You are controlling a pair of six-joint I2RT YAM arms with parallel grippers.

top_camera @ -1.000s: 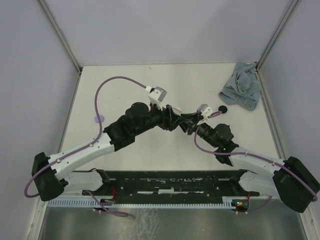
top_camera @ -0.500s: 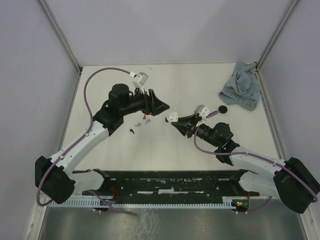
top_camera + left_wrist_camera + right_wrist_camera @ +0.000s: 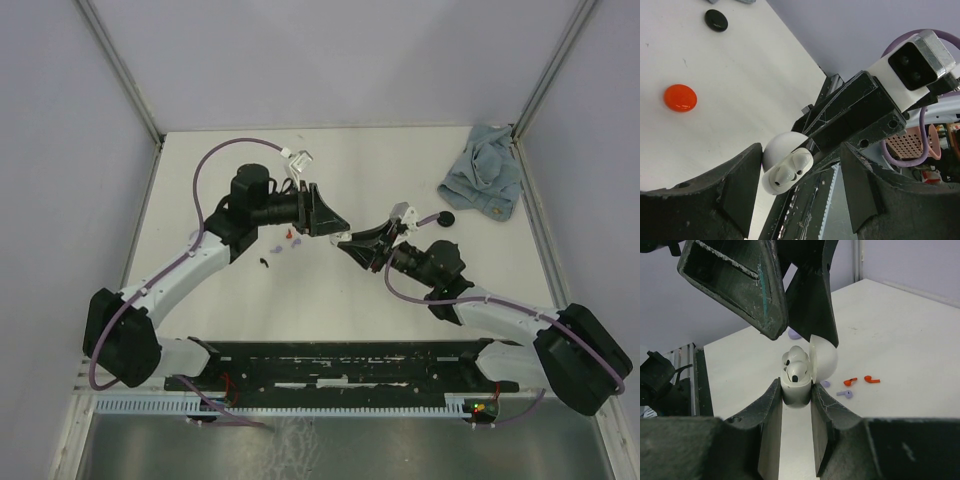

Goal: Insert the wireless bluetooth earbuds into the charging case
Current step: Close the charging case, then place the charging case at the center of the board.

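Note:
My right gripper tilts downward next and lowers onto the tabletop short of the black disc to release the case (image 3: 796,385), with both white earbuds inside.
My right gripper (image 3: 796,390) is shut on the white charging case (image 3: 796,385) and holds it upright above the table, lid swung open. Two white earbuds (image 3: 796,365) sit in the case. My left gripper (image 3: 800,170) is open and empty, with its fingers (image 3: 740,280) spread just above and beside the case (image 3: 782,157). In the top view the two grippers (image 3: 335,228) (image 3: 352,246) meet at mid-table, and the case shows white between them. Loose red earbuds (image 3: 850,381) and lilac earbuds (image 3: 845,393) lie on the table, also showing in the top view (image 3: 291,238). A tiny black earbud (image 3: 263,263) lies near them.
A crumpled blue cloth (image 3: 485,178) lies at the back right with a black disc (image 3: 447,220) near it. A red disc (image 3: 680,97) and the black disc (image 3: 716,20) show in the left wrist view. Walls enclose the table.
The left gripper was at the case, pulled back to the left, and has now come right again to the case. The right gripper shifted slightly left, still holding the case.

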